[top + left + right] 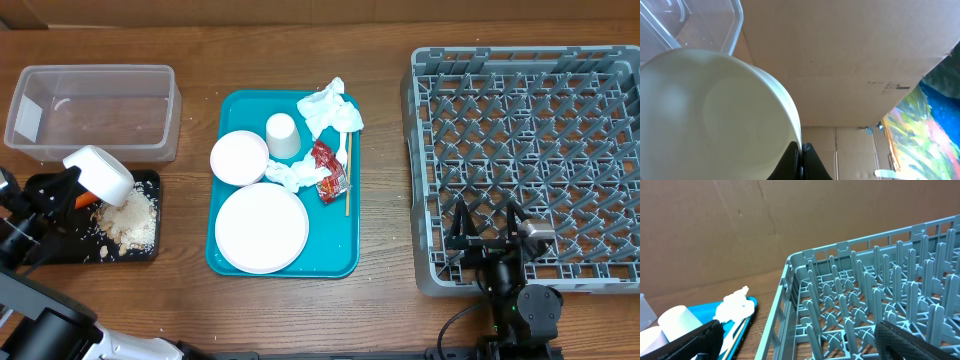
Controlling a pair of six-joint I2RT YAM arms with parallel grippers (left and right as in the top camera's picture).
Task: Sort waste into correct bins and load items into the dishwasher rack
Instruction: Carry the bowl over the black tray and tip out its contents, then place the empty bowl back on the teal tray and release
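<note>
I will next move my left gripper to the right in the overhead view and down, with the bowl (100, 175) turned upright, onto the teal tray's far corner (244, 109), because that spot is empty.
My left gripper (78, 185) is shut on the rim of a white bowl (100, 175), held tipped over a black tray (148, 180) with a pile of rice-like food waste (130, 217). In the left wrist view the bowl (715, 120) fills the left side, pinched between the fingers (801, 150). My right gripper (487, 226) is open and empty over the front left corner of the grey dishwasher rack (530, 150), which also shows in the right wrist view (865, 295). On the teal tray (228, 105) lie a large plate (262, 228), a small bowl (238, 157), a cup (283, 135), crumpled napkins (330, 110), a red wrapper (328, 170) and a chopstick (348, 175).
A clear plastic bin (95, 110) stands at the back left, behind the black tray. Its corner shows in the left wrist view (715, 20). Bare wooden table lies between the teal tray and the rack.
</note>
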